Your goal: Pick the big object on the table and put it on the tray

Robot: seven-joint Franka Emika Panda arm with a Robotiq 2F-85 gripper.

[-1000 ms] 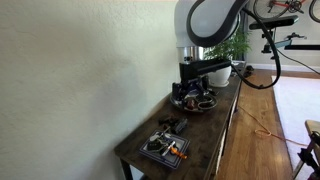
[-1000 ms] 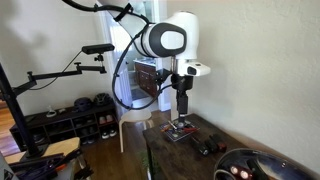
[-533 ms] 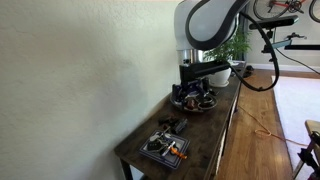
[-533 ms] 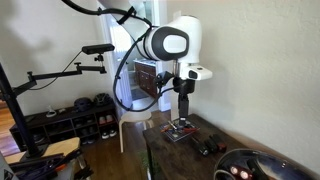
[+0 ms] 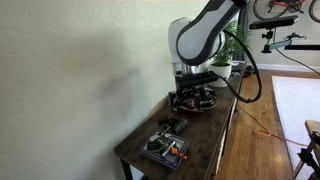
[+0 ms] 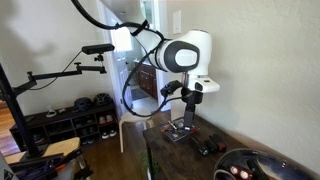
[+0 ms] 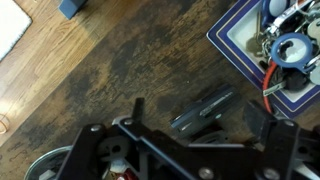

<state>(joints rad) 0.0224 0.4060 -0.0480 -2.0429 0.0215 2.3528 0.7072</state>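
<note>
The big object lies slantwise below my gripper's open fingers. Next I need to move my gripper down and turn it so its fingers are on both sides of the object, along its long sides.
The big object is a dark grey elongated tool (image 7: pixel 203 111) lying flat on the wooden table, also seen in both exterior views (image 5: pixel 172 126) (image 6: pixel 208 148). My gripper (image 7: pixel 205 128) is open and empty, hovering above it with a finger on either side of it in the wrist view; it also shows in both exterior views (image 5: pixel 187 99) (image 6: pixel 186 123). The round dark tray (image 5: pixel 197 104) (image 6: pixel 252 160) lies further along the table, and its rim shows at the wrist view's lower left (image 7: pixel 45 165). It holds a few small items.
A square white tray with a dark blue border (image 7: pixel 232 40) (image 5: pixel 163 150) (image 6: pixel 178 133), with an orange-handled tool and other bits, sits near the table's end. A plant in a white pot (image 5: pixel 222 70) stands beyond the round tray. A wall runs along one side of the table (image 5: pixel 210 130).
The arm has bent and swung, carrying the gripper lower to above the dark tool. The objects have not moved.
</note>
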